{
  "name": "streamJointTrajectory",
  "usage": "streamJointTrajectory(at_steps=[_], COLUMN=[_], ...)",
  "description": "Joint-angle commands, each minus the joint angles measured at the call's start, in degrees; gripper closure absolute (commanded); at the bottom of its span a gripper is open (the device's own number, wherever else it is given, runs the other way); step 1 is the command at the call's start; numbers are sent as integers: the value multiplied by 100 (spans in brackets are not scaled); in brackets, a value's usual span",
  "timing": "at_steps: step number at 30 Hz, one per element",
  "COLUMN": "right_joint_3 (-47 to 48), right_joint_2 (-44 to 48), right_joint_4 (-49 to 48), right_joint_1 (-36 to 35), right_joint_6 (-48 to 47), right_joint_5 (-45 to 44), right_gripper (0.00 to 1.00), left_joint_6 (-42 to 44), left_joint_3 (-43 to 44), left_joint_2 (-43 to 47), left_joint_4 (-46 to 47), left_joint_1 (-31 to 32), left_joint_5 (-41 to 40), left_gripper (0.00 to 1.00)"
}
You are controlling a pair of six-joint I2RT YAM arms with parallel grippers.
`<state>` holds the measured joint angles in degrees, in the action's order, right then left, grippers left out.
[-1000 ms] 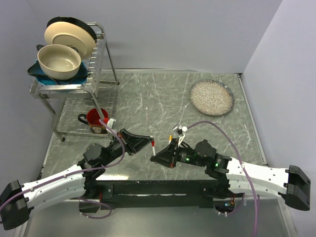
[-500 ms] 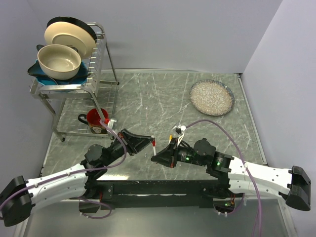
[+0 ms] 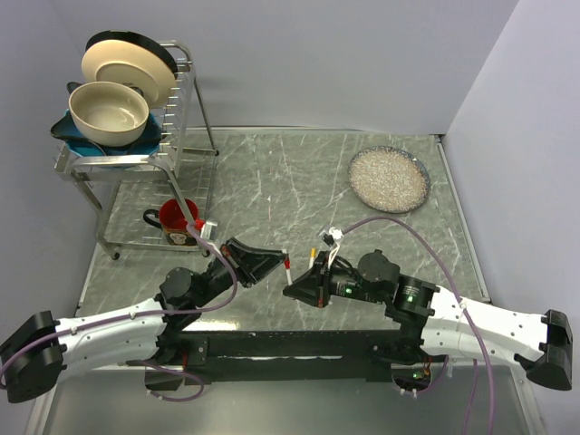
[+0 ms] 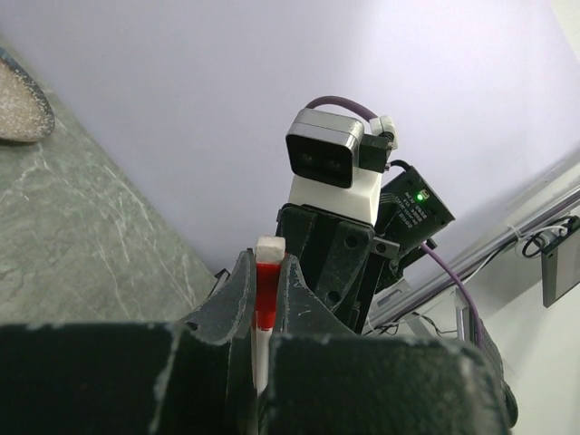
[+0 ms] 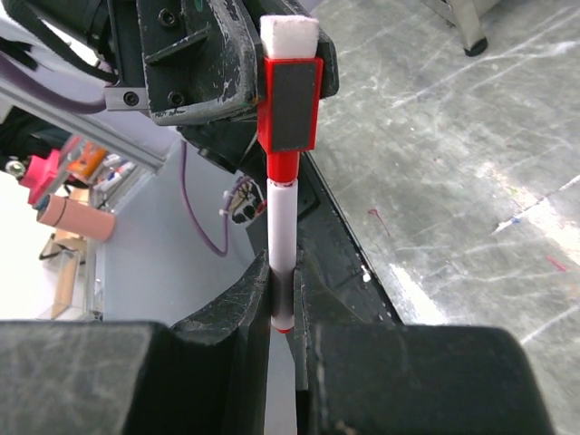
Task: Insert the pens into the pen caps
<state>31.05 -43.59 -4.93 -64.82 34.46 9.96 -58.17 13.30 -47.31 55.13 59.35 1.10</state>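
Observation:
Next, the left gripper tips down and lowers to the tabletop beside the yellow-orange piece (image 3: pixel 314 256) to release the red cap, since the pen sits in it.
My left gripper (image 3: pixel 282 265) is shut on a red pen cap (image 3: pixel 287 265) with a white end, held above the table's near middle. In the left wrist view the cap (image 4: pixel 265 294) stands clamped between my fingers (image 4: pixel 234 299). My right gripper (image 3: pixel 294 289) is shut on a thin white pen (image 5: pixel 282 231) low on its barrel. The pen's upper end meets the red cap (image 5: pixel 290 101), and the two line up straight. The left gripper (image 5: pixel 208 63) shows right behind the cap. A small yellow-orange piece (image 3: pixel 314 256) lies on the table behind my right gripper. The green cap and the other pens are hidden.
A metal dish rack (image 3: pixel 186 136) with a bowl and plates stands at the back left. A red mug (image 3: pixel 174 217) sits at its foot. A round speckled plate (image 3: pixel 389 178) is at the back right. A black rail (image 3: pixel 290 349) runs along the near edge.
Both grippers have shifted slightly to the right together. The pen and the red cap stay held between them.

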Motion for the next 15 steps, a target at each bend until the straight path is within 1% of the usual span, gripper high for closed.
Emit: streamJointTrajectory(at_steps=[1, 3, 6, 8, 11, 15], right_joint_3=[744, 797, 1008, 1140, 1456, 1763], right_joint_2=[88, 158, 184, 167, -26, -360], right_joint_4=[-1001, -861, -571, -536, -255, -184], right_joint_1=[364, 417, 514, 610, 777, 1015], right_joint_6=[-317, -439, -624, -738, -923, -1037], right_joint_5=[-987, -1109, -1329, -1330, -1321, -1013], right_gripper=[100, 100, 100, 100, 100, 100], left_joint_6=[-334, -388, -274, -142, -168, -54], left_joint_3=[-301, -389, -294, -275, -311, -223], left_joint_2=[-270, -261, -200, -217, -366, -454], left_joint_4=[-259, -231, -669, -872, -803, -1127], left_joint_1=[516, 612, 822, 911, 955, 1174], left_joint_5=[1191, 1138, 928, 813, 865, 672], left_gripper=[99, 99, 99, 99, 99, 99])
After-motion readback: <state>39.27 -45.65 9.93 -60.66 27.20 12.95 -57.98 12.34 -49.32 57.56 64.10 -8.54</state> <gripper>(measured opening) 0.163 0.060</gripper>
